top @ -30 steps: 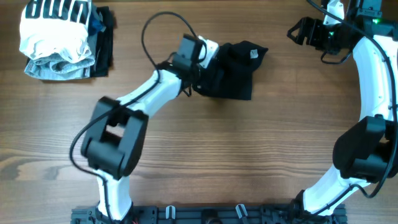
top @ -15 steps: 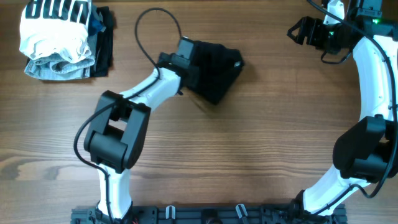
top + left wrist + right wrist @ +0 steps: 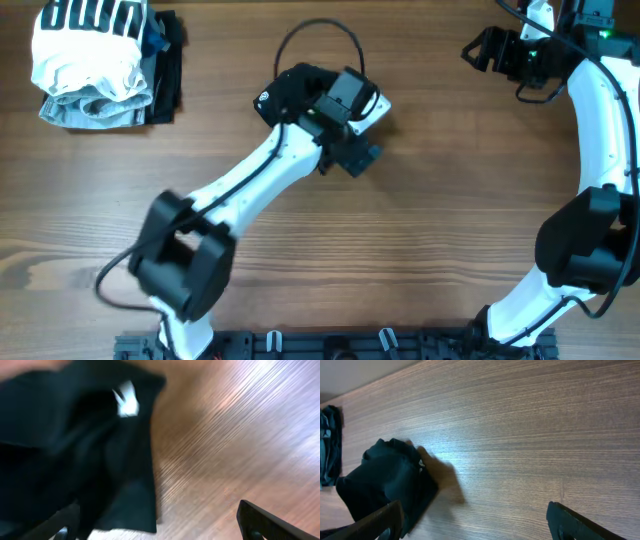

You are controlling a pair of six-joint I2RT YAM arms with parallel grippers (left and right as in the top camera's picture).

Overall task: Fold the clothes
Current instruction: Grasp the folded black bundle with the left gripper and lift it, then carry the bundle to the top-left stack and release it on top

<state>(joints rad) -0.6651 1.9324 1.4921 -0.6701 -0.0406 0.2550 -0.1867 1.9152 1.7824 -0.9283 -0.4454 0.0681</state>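
Observation:
One finger of the robot's left gripper is over bare wood, so the gripper needs to move down and to the left in the overhead view next, onto the black garment's bunched cloth [image 3: 305, 88] [image 3: 110, 475].
A black garment [image 3: 288, 90] with a small white tag lies bunched on the wooden table at top centre. In the left wrist view it [image 3: 75, 445] fills the left half, blurred, and covers part of the left finger. My left gripper [image 3: 358, 155] is over the right part of the garment, with its fingers [image 3: 157, 531] wide apart and nothing between them. My right gripper [image 3: 478, 50] hovers at the far top right, open and empty [image 3: 475, 530]. Its wrist view shows the garment [image 3: 385, 482] far off.
A stack of folded clothes [image 3: 95, 65], white with black stripes over grey and black, sits at the top left corner. The left arm's cable [image 3: 320, 35] loops above the garment. Bare wood table [image 3: 400, 250] spans the middle and front.
The left arm dragged the black garment leftward across the table. It then swung its gripper to the right, still over the garment, which now lies more bunched. The right arm has not moved.

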